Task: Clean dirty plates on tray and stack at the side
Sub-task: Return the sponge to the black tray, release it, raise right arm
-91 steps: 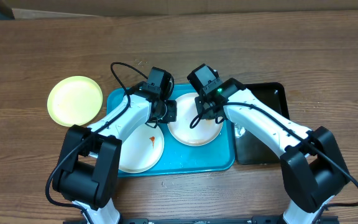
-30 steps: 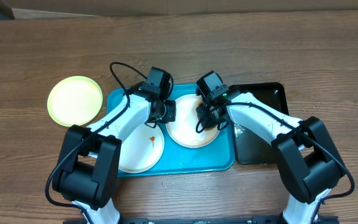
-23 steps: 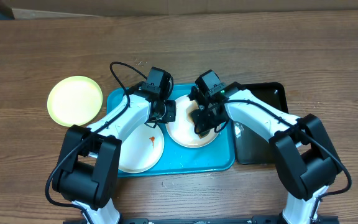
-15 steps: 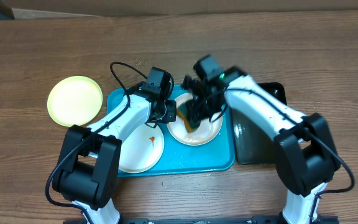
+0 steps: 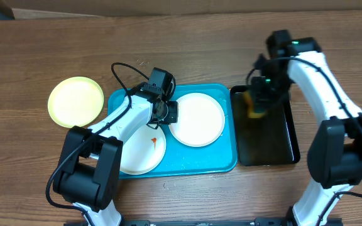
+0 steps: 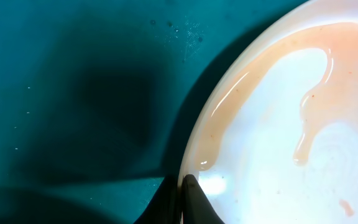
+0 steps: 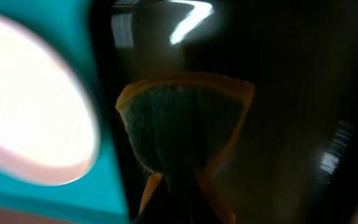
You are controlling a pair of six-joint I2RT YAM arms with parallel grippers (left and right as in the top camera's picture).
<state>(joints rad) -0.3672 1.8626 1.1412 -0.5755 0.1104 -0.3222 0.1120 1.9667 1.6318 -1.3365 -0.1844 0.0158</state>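
Observation:
The black tray [image 5: 266,144] comes next for my right gripper, which will move away from the turquoise tray [image 5: 176,166] first and then go down into the black one.
My left gripper [image 5: 168,113] is shut on the left rim of a white plate [image 5: 197,119] lying in the right half of the turquoise tray [image 5: 176,166]. In the left wrist view that plate [image 6: 278,149] carries a thin pinkish wet film, and my fingertips [image 6: 191,196] pinch its edge. A second white plate [image 5: 138,150] with a red smear sits in the tray's left half. The pale yellow-green plate [image 5: 75,102] rests on the table left of the tray. My right gripper [image 5: 257,100] is shut on a green-and-orange sponge [image 7: 185,121] above the black tray [image 5: 266,144].
The black tray [image 7: 291,93] stands right of the turquoise tray [image 7: 107,186], almost touching it. The white plate [image 7: 30,99] shows at the left of the right wrist view. Bare wooden table [image 5: 332,44] surrounds both trays.
My right arm lifted the sponge off the right-hand white plate and swung it right, over the black tray. The left arm and all plates stayed put.

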